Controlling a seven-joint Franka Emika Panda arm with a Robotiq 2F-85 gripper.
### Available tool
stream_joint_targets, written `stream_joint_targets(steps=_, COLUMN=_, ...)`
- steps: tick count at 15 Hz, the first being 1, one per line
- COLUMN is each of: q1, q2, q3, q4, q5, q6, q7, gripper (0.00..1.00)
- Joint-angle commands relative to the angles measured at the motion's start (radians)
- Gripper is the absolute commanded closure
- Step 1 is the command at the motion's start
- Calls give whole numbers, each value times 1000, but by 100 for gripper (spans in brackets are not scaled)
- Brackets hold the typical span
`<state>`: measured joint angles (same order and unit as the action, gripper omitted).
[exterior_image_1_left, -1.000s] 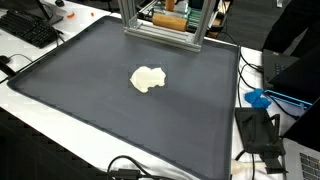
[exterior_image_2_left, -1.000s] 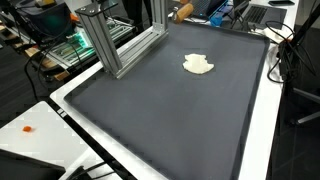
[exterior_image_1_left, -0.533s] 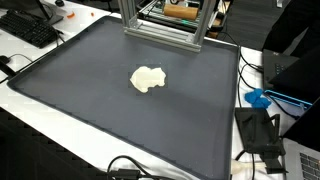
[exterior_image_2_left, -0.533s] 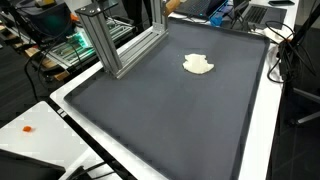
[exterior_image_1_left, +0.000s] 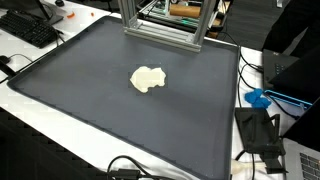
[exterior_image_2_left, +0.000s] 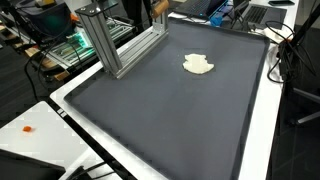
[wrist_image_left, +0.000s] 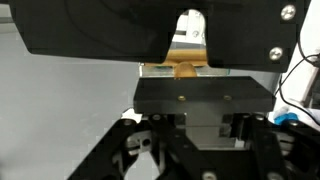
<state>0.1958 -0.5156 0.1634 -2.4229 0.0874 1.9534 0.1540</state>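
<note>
I will next move my gripper toward the plate and release the held black block over the black plate's slot (wrist_image_left: 191, 38), open beyond it.
A cream, lumpy soft object (exterior_image_1_left: 148, 79) lies alone near the middle of the dark grey mat (exterior_image_1_left: 90, 110); it also shows as the cream object (exterior_image_2_left: 198, 66) toward the mat's far side. In the wrist view my gripper (wrist_image_left: 200, 138) fills the lower half as a black body and linkages, with its fingertips in view near the picture's middle; it reads as partly open. A small orange-brown piece (wrist_image_left: 186, 68) shows just beyond the gripper body, and I cannot tell whether it is held. Behind the aluminium frame (exterior_image_1_left: 160, 30) a brown shape (exterior_image_1_left: 186, 10) is partly hidden.
The aluminium frame (exterior_image_2_left: 115, 45) stands at the mat's far edge. A keyboard (exterior_image_1_left: 28, 30) lies off one corner, and a blue item (exterior_image_1_left: 258, 99) and black boxes (exterior_image_1_left: 258, 135) with cables sit beside the mat. A white table edge (exterior_image_2_left: 40, 140) rims it.
The brown shape behind the frame has shifted up and sideways. The cream object has not moved.
</note>
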Motion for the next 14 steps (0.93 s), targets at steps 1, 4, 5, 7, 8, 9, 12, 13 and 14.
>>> stream_joint_targets(steps=1, q1=2, q2=-90, q3=2, q4=-80, q5=21, q6=0, q7=-18, gripper=66)
stream_joint_targets(steps=4, q1=2, q2=-117, q3=2, q4=-114, q5=23, q6=-4, q7=-15, gripper=66)
stream_joint_targets(steps=5, q1=2, q2=-125, q3=2, q4=-124, q5=25, q6=-4, q7=-13, gripper=66)
stream_joint_targets(steps=7, q1=2, q2=-138, q3=3, q4=-144, q5=26, q6=1, q7=-9, gripper=66)
stream_joint_targets(steps=8, q1=2, q2=-144, q3=4, q4=-153, q5=26, q6=4, q7=-7, gripper=66)
stream_joint_targets(steps=9, q1=4, q2=-149, q3=6, q4=-159, q5=34, q6=7, q7=-3, gripper=66)
stream_joint_targets(steps=12, q1=3, q2=-171, q3=15, q4=-177, q5=47, q6=8, q7=18, gripper=66)
stream_joint_targets(steps=13, q1=1, q2=-182, q3=20, q4=-184, q5=48, q6=9, q7=28, gripper=66)
stream_joint_targets(steps=14, q1=1, q2=-191, q3=24, q4=-191, q5=48, q6=11, q7=34, gripper=66)
